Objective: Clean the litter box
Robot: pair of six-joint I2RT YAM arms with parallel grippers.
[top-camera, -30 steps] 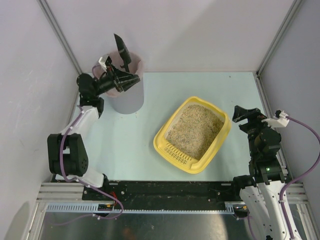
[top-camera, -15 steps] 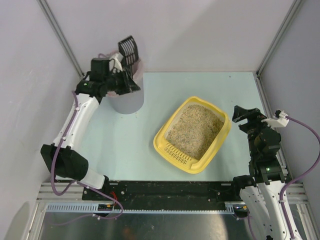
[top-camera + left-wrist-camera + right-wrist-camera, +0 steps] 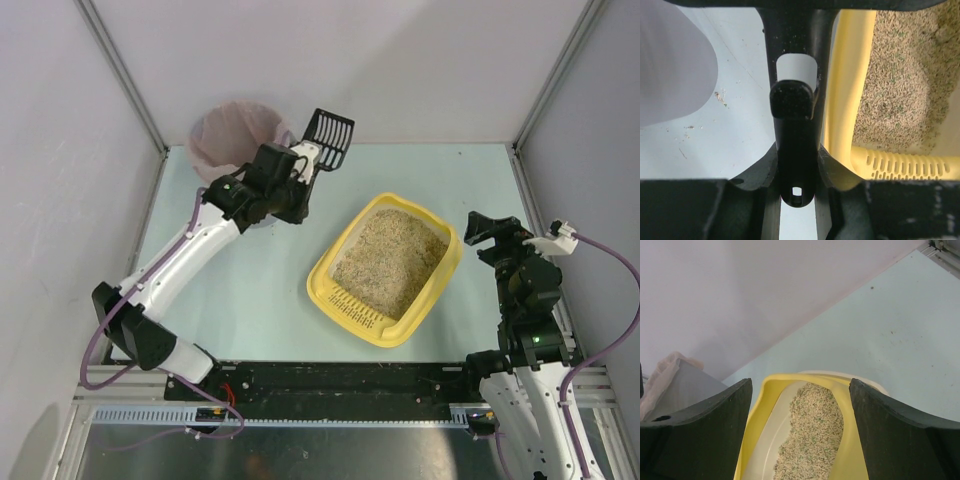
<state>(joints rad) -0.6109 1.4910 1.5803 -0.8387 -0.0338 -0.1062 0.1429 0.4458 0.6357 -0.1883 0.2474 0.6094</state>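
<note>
I need to move my left gripper to the right in the top view, then back and down onto the beige litter [image 3: 388, 261] [image 3: 901, 82], because the scoop is hanging outside the box.
The yellow litter box [image 3: 335, 295] sits mid-table, full of beige litter, its slotted grille at the near-left edge. It also shows in the left wrist view [image 3: 842, 100] and the right wrist view [image 3: 760, 410]. My left gripper [image 3: 296, 178] is shut on the handle of a black slotted litter scoop [image 3: 328, 133], held in the air between the bin and the box's far-left corner. The handle [image 3: 794, 125] runs straight between the jaws. My right gripper [image 3: 487, 228] is open and empty, just right of the box.
A grey bin with a pink liner [image 3: 222, 138] stands at the back left, partly behind my left arm. It shows at the left in the right wrist view [image 3: 675, 385]. White walls and metal frame posts enclose the table.
My left arm has swung right from over the bin toward the litter box, carrying the scoop. The right arm has not moved.
</note>
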